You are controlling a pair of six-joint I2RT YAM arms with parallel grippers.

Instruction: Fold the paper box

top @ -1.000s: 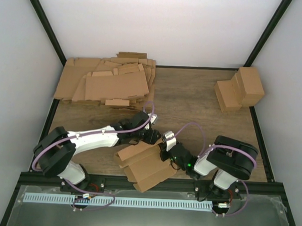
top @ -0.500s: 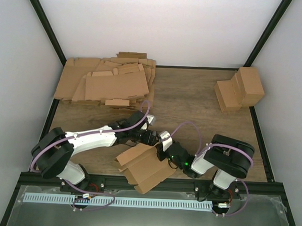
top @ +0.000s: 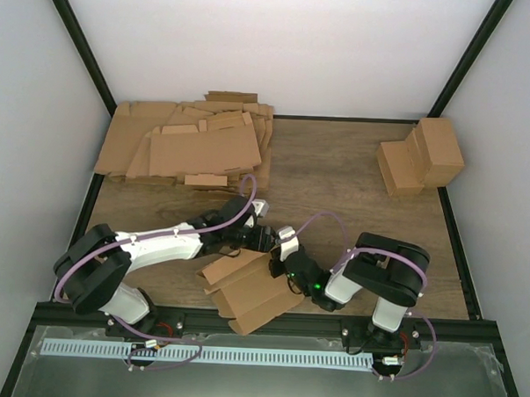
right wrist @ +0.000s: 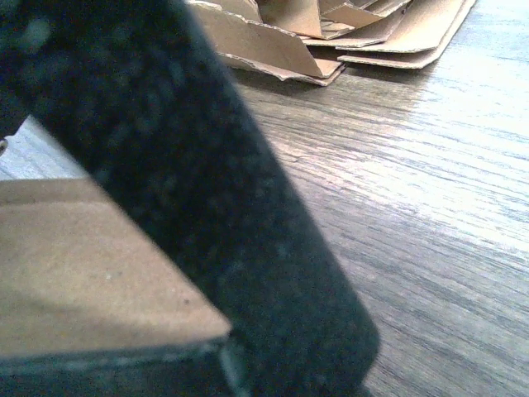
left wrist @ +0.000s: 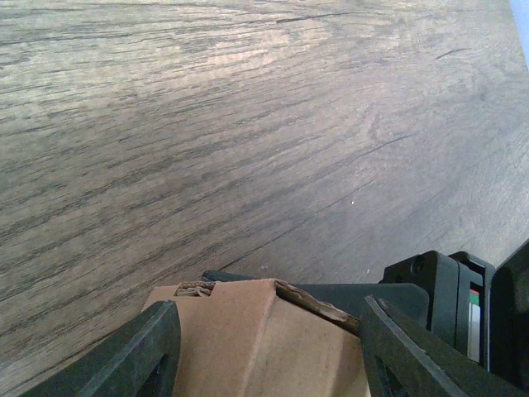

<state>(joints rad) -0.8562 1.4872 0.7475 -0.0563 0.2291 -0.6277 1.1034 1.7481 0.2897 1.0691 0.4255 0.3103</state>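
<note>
The box (top: 252,295) lies near the table's front edge, so next my right gripper needs to carry it outward and to the right in the top view, releasing it over bare table.
The paper box (top: 252,295) is a half-folded brown cardboard piece lying near the table's front edge, between the two arms. My left gripper (top: 263,241) is at its far edge. In the left wrist view the gripper (left wrist: 269,331) stands part open, with a raised fold of the box (left wrist: 248,339) filling the gap between the fingers (left wrist: 140,356). My right gripper (top: 282,263) is at the box's right edge. In the right wrist view a dark finger (right wrist: 207,190) fills most of the frame, pressed against a cardboard panel (right wrist: 74,273).
A heap of flat brown cardboard sheets (top: 192,147) lies at the back left and shows in the right wrist view (right wrist: 331,33). Neat brown cuboids (top: 422,157) stand at the back right. The right gripper's black body (left wrist: 438,289) is close beside my left fingers.
Both grippers and the box have shifted left and slightly away from the front edge. The right arm has stretched further left, and the box has turned a little.
</note>
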